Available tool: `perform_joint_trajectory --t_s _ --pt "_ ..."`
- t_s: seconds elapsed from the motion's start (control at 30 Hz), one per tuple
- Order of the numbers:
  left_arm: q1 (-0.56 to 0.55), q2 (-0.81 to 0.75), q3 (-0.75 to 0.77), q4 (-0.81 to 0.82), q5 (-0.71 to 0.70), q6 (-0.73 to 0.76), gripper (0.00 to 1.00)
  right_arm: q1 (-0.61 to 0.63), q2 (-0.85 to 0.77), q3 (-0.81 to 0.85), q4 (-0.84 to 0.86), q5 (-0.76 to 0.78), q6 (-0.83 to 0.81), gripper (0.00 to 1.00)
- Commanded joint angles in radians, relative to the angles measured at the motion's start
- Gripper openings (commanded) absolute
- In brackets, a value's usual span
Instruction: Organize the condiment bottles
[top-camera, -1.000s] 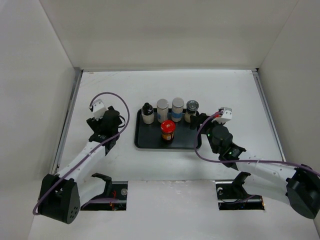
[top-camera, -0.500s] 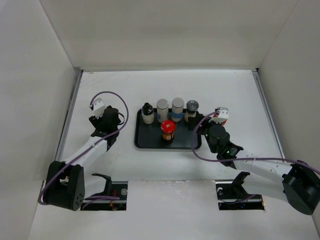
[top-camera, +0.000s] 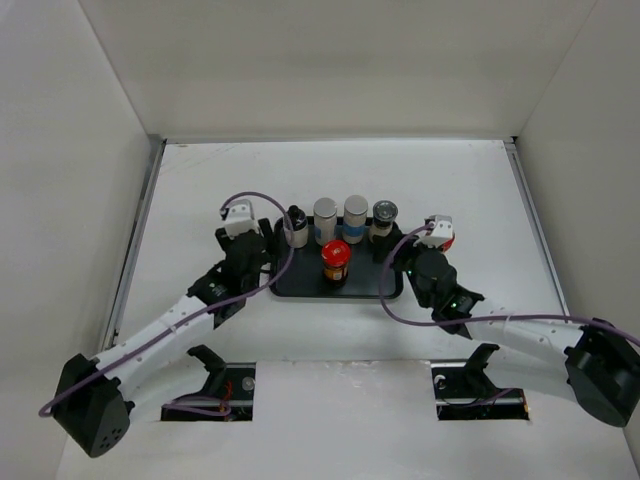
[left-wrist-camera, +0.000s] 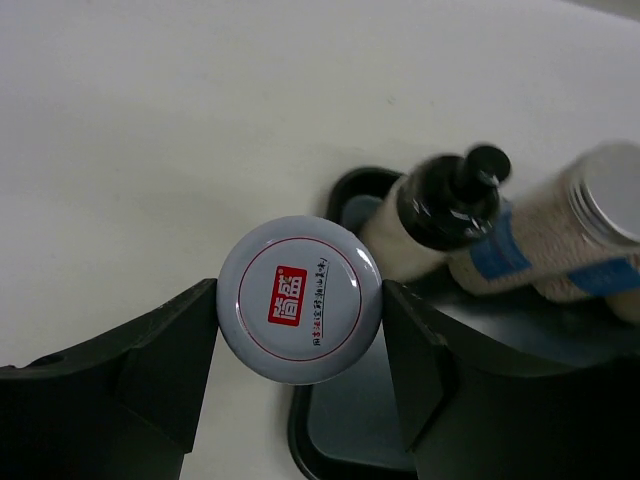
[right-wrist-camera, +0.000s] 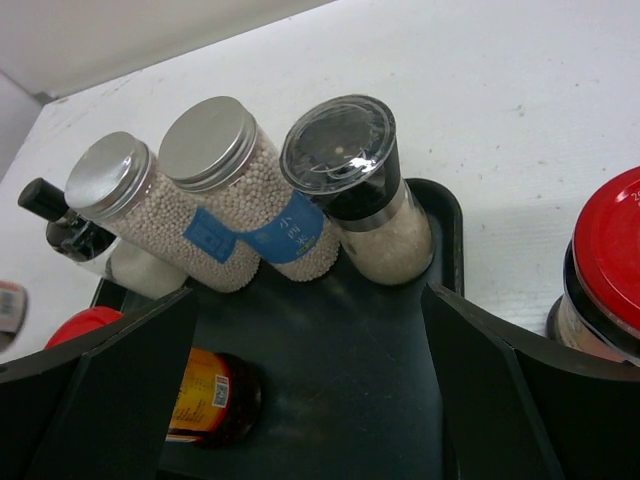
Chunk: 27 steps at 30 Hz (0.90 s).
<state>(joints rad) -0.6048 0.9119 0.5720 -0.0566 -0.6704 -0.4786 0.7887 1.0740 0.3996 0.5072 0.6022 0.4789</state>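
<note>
My left gripper moves right in the top view next and lowers the white-lidded jar onto the bottom of the tray before the black-capped bottle, because that spot is empty.
My left gripper (left-wrist-camera: 300, 330) is shut on the white-lidded jar (left-wrist-camera: 300, 298) and holds it over the left edge of the black tray (left-wrist-camera: 370, 410). In the top view this gripper (top-camera: 260, 250) hides the jar. A black-capped bottle (top-camera: 294, 226), two white cylinders with blue labels (top-camera: 325, 220) (top-camera: 355, 218) and a black-lidded jar (top-camera: 384, 221) stand in a row at the tray's back. A red-lidded jar (top-camera: 336, 261) stands in front of them. My right gripper (right-wrist-camera: 310, 400) is open and empty over the tray's right part (right-wrist-camera: 340, 370). A second red-lidded jar (right-wrist-camera: 605, 270) stands on the table just right of the tray.
The tray (top-camera: 300, 285) lies mid-table between the two arms. White walls close in the table on the left, back and right. The right arm's cable (top-camera: 395, 305) loops by the tray's front right corner.
My left arm has swung right from the table's left side to the tray's left edge. My right gripper has shifted only slightly at the tray's right end.
</note>
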Motion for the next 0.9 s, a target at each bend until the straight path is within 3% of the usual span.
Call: perform_joint_trajectory --t_s 0.0,0.13,0.3,0.47,0.57,0.7,0.8,0.87 --pt "-0.095 0.037 0.055 0.064 0.014 0.002 0.35 0.014 -0.022 0.033 0.082 0.044 -0.036 1.0" --pt "-0.204 0.084 0.057 0.155 0.009 0.0 0.35 0.031 -0.005 0.044 0.086 0.033 -0.051 1.0" --pt "-0.258 0.162 0.045 0.215 0.015 0.0 0.35 0.039 -0.014 0.042 0.09 0.021 -0.054 0.99" --pt "-0.284 0.237 0.043 0.193 0.006 -0.005 0.36 0.043 -0.034 0.042 0.076 0.03 -0.062 0.45" --pt "-0.292 0.266 0.02 0.213 -0.004 -0.009 0.36 0.048 -0.046 0.047 0.071 0.03 -0.071 0.33" --pt "-0.304 0.277 0.006 0.218 -0.046 -0.011 0.38 0.048 -0.065 0.045 0.071 0.033 -0.076 0.37" --pt "-0.313 0.266 -0.009 0.215 -0.061 -0.011 0.43 0.05 -0.075 0.045 0.071 0.047 -0.08 0.65" --pt "-0.313 0.252 -0.014 0.215 -0.063 -0.011 0.57 0.051 -0.088 0.054 0.067 0.059 -0.089 0.87"
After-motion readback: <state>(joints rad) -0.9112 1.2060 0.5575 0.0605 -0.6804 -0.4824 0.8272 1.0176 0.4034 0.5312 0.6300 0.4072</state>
